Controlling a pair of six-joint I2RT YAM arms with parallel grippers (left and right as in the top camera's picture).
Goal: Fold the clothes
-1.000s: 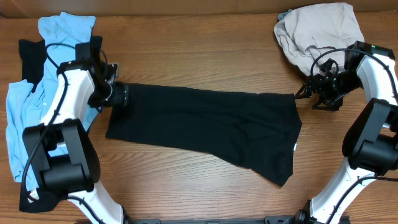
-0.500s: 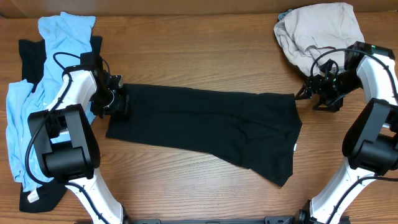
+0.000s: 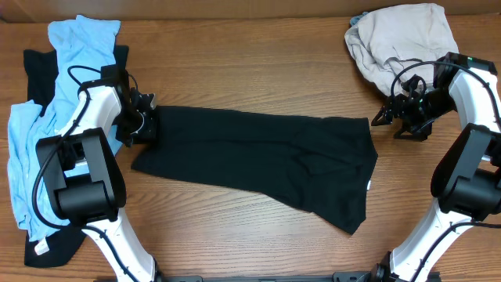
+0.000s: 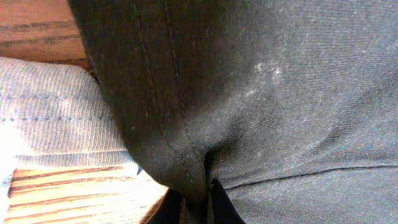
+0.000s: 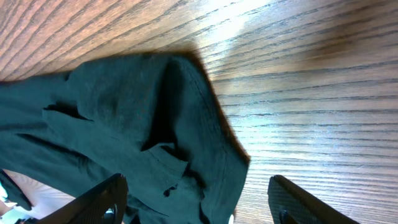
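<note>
The black garment is lying stretched out long, so the left gripper needs to lift next, swing to the right in the overhead view and let go over its middle (image 3: 241,131).
A black garment (image 3: 258,157) lies spread flat across the middle of the wooden table. My left gripper (image 3: 147,125) is shut on its left hem. In the left wrist view the dark stitched fabric (image 4: 249,93) bunches into a fold pinched between the fingers (image 4: 221,205). At the garment's upper right corner, my right gripper (image 3: 381,117) stands open and low over the wood. In the right wrist view that corner (image 5: 155,124) lies partly between the two wide-apart fingers (image 5: 102,199), not gripped.
A heap of light blue clothes (image 3: 47,117) over another black piece (image 3: 35,70) lies at the left edge, beside the left arm. A beige garment (image 3: 399,39) is crumpled at the back right. Pale cloth (image 4: 56,112) shows beside the pinched hem.
The left gripper has gone from open to shut on the black garment's left hem, which has bunched and shifted slightly left. The right gripper has stayed open in about the same place.
</note>
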